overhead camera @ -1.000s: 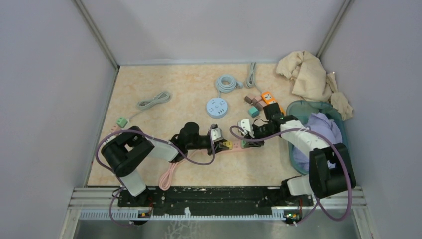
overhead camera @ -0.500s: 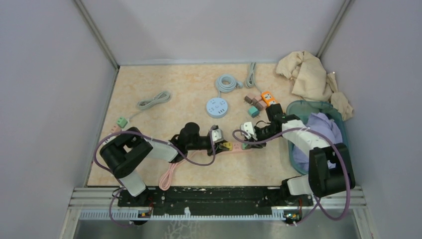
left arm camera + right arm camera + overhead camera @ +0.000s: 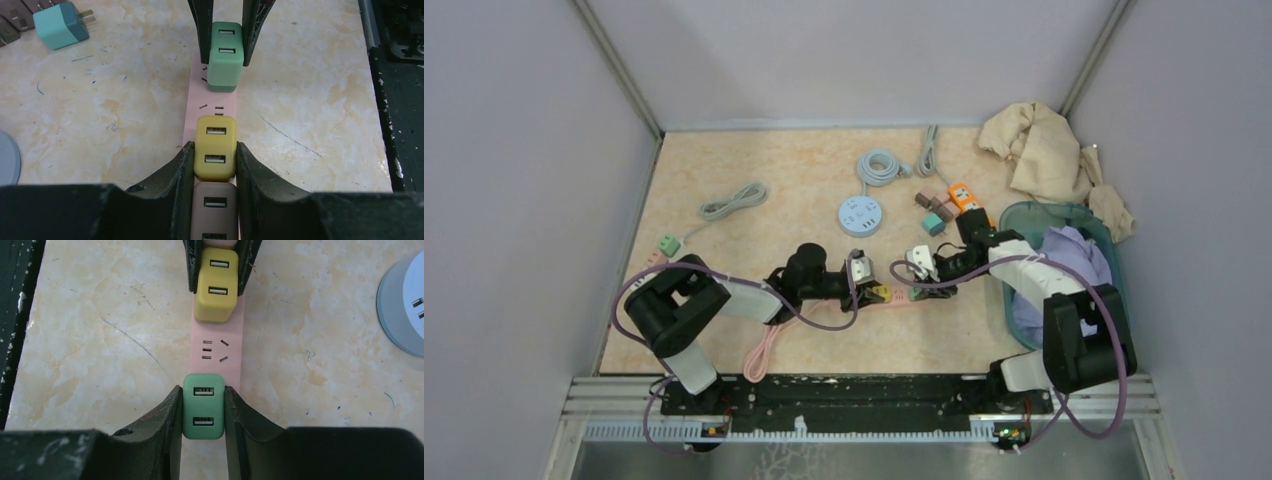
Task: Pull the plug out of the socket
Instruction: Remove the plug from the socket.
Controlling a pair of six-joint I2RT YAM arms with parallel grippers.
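Next, my right gripper needs to rise, carry the green plug outward and down to the tabletop beside the teal plug, and release it, since loose plugs lie there.
A pink power strip lies on the marble table with a brown plug, a yellow plug and a green plug standing on it. My left gripper is shut on the yellow plug, and its fingers also flank the brown one. From the opposite side my right gripper is shut on the green plug at the strip's end. Some socket slots show beside the green plug in the left wrist view. Seen from above, both grippers meet over the strip.
A round grey-blue socket hub and several loose plugs lie behind the strip. Grey cables are coiled further back. A teal bin of cloth stands at the right, a beige cloth behind it. Walls enclose the table.
The right wrist has shifted slightly, its head now a little further to the right. The left arm has stayed still. Both grips are unchanged.
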